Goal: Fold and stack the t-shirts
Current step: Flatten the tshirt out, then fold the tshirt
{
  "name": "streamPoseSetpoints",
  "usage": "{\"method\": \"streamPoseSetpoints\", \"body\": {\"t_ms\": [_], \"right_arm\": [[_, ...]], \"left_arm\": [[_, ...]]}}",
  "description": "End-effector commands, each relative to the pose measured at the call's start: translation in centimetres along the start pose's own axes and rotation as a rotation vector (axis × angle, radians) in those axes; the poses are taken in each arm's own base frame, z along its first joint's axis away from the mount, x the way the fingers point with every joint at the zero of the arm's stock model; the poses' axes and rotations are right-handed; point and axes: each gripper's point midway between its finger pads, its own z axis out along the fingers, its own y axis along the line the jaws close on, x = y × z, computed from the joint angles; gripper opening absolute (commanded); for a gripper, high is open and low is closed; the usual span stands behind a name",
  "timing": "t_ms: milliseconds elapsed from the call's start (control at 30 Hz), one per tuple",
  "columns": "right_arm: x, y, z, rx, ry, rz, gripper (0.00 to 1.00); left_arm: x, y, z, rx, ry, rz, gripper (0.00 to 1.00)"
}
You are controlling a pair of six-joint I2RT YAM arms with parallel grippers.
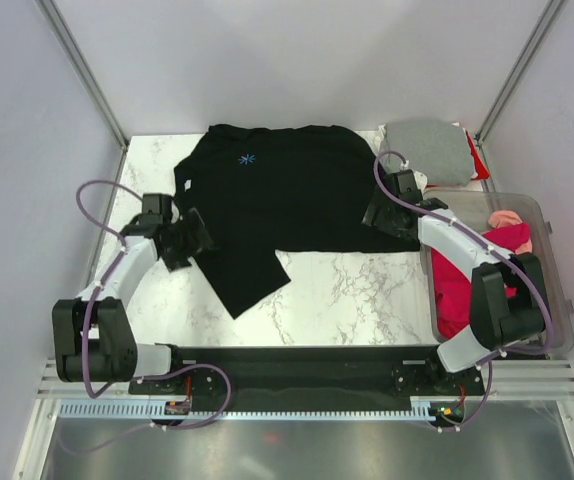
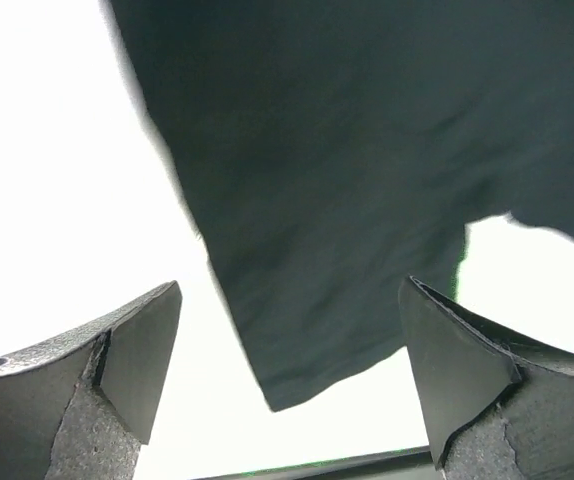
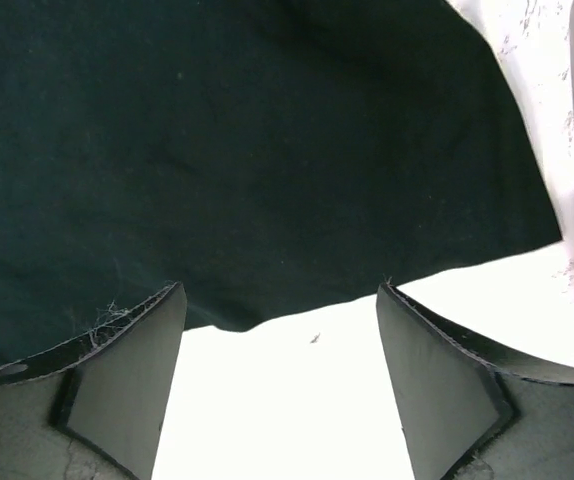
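Note:
I should lower my left gripper and move it slightly back, onto the left edge of the shirt, where the unheld flap starts.
A large black t-shirt (image 1: pixel 287 195) with a small blue starburst logo (image 1: pixel 247 159) lies spread on the marble table, one flap reaching toward the near edge. My left gripper (image 1: pixel 192 240) stands open at the shirt's left edge, with the black cloth (image 2: pixel 347 180) lying between and beyond its fingers and nothing held. Over the shirt's right edge my right gripper (image 1: pixel 382 215) is open too, the black hem (image 3: pixel 267 160) just ahead of its fingertips. A grey t-shirt (image 1: pixel 427 148) lies folded at the back right. Crimson (image 1: pixel 457 285) and salmon-pink (image 1: pixel 507 218) shirts fill the tub.
A clear plastic tub (image 1: pixel 552 260) stands along the table's right side. Something red (image 1: pixel 479 165) shows beside the grey shirt. Bare marble (image 1: pixel 357 295) lies in front of the black shirt. Grey walls close in on both sides and the back.

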Motion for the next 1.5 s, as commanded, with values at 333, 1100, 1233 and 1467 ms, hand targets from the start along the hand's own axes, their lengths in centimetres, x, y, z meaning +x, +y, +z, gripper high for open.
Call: {"method": "streamPoseSetpoints", "body": {"t_ms": [333,1100,1233,1467], "right_arm": [[3.7,-5.3,3.2,0.185,0.042,0.078,0.76],[7.5,-6.7,0.6,0.139,0.049,0.222,0.75],[8.4,-6.0,0.5,0.121,0.062,0.226,0.75],[11.4,-1.1,-2.7,0.015,0.074,0.151,0.75]], "left_arm": [[9.6,0.9,4.4,0.054,0.083,-0.09,0.9],[1.4,6.9,-2.9,-0.095,-0.248,-0.344,0.02],[2.1,7.4,-3.7,-0.107,-0.278,-0.368,0.02],[4.5,6.3,-2.0,-0.027,-0.152,-0.365,0.02]]}}
